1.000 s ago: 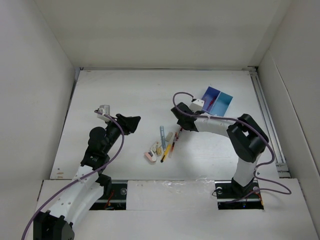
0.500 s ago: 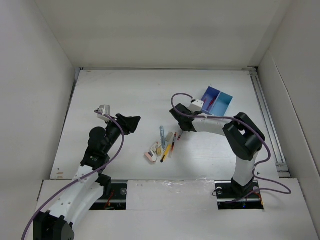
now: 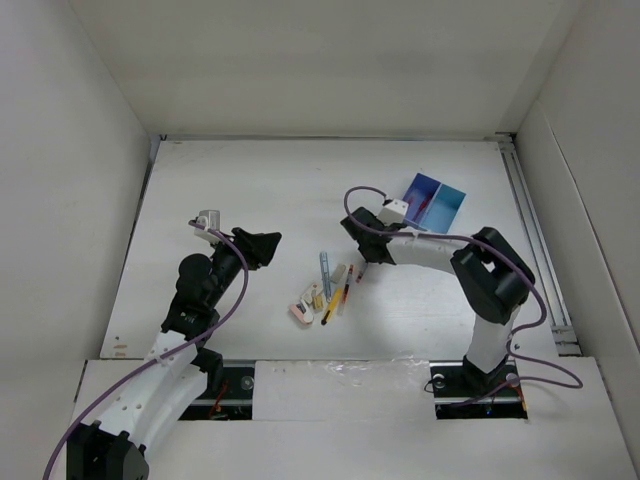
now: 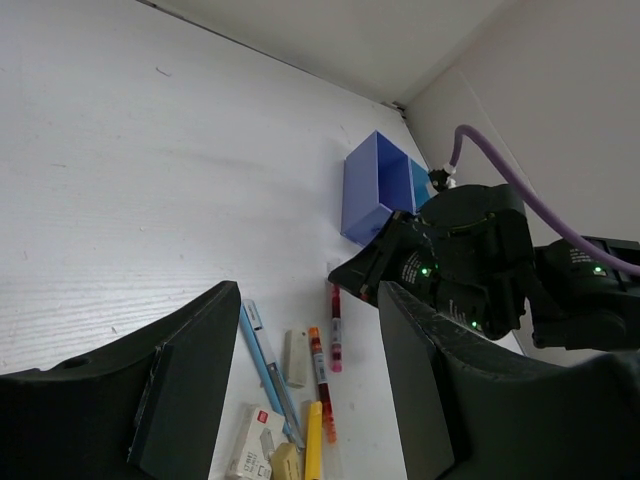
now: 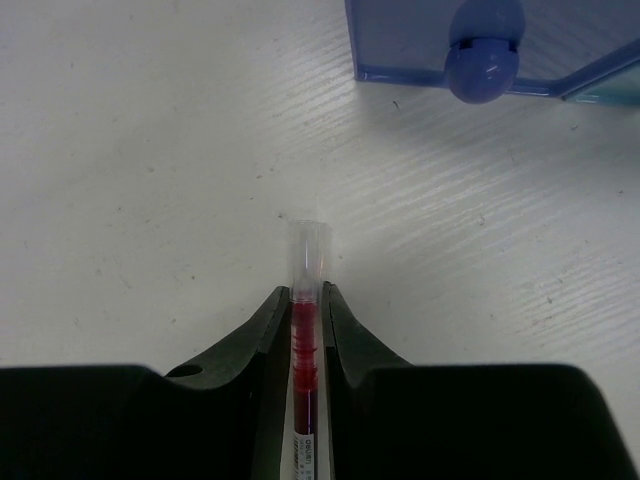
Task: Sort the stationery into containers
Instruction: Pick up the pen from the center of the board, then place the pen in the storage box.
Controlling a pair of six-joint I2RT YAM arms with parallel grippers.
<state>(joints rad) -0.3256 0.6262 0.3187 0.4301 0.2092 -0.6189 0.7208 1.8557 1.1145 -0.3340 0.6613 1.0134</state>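
Observation:
My right gripper will lift the red pen next. Then it will carry the pen outward, to the right in the top view, over the box's purple section (image 3: 420, 198).
My right gripper (image 5: 306, 295) is shut on a red pen (image 5: 304, 345) lying on the table, whose clear cap sticks out past the fingertips. In the top view this right gripper (image 3: 362, 262) sits at the right end of the stationery pile, just short of the two-compartment box (image 3: 435, 200). The pile holds a blue-grey pen (image 3: 325, 272), another red pen (image 3: 346, 285), a yellow-and-black pen (image 3: 330, 307) and a pink eraser (image 3: 299, 313). My left gripper (image 3: 262, 245) hovers left of the pile, open and empty. Its view shows a cream eraser (image 4: 296, 357).
The box's purple wall (image 5: 420, 40) stands close ahead of the right gripper, with a round blue knob (image 5: 485, 60) in front of it. A white boxed eraser (image 4: 250, 445) lies at the pile's near end. White walls enclose the table.
The right gripper's jaws have closed onto the red pen and the arm shifted slightly. The left arm has not moved.

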